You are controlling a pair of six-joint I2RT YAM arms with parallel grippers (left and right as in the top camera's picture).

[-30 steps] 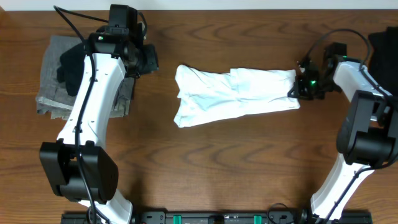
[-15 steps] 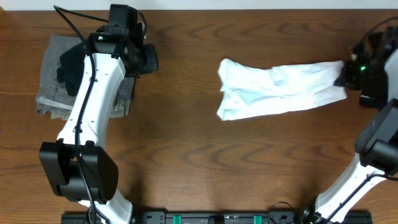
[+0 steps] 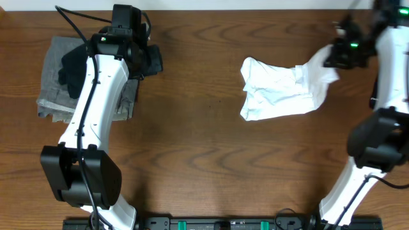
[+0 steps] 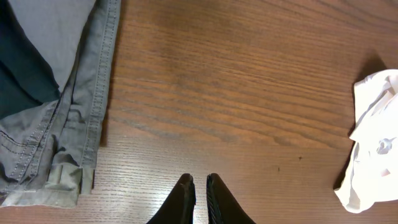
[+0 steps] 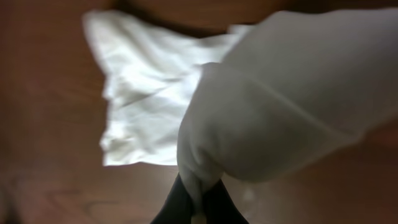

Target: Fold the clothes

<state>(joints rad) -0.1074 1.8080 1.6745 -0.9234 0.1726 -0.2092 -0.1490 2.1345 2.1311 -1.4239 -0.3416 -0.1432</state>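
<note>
The shirt's opposite end [image 3: 252, 83] [image 5: 121, 90] is below and to the left of my right gripper in the overhead view, so I should bring the cloth down onto it next and let go.
The white T-shirt [image 3: 278, 92] lies bunched on the right half of the table. Its right end is lifted off the wood. My right gripper [image 3: 333, 56] is shut on that end at the far right. In the right wrist view the white cloth [image 5: 280, 118] is pinched between the fingers [image 5: 200, 202] and blurred. My left gripper [image 3: 153, 62] hangs over bare wood at the upper left, far from the shirt. In the left wrist view its fingers [image 4: 199, 183] are slightly open and empty, and the shirt's edge [image 4: 373, 149] shows at the right. No print is visible.
A folded pile of grey trousers [image 3: 57, 76] with a dark garment [image 3: 73, 67] on top lies at the far left; it also shows in the left wrist view [image 4: 50, 93]. Another dark garment [image 3: 393, 45] sits at the far right edge.
My right gripper has dragged the T-shirt to the right across the table, then risen toward the back, lifting the shirt's right end. The left arm has not moved.
</note>
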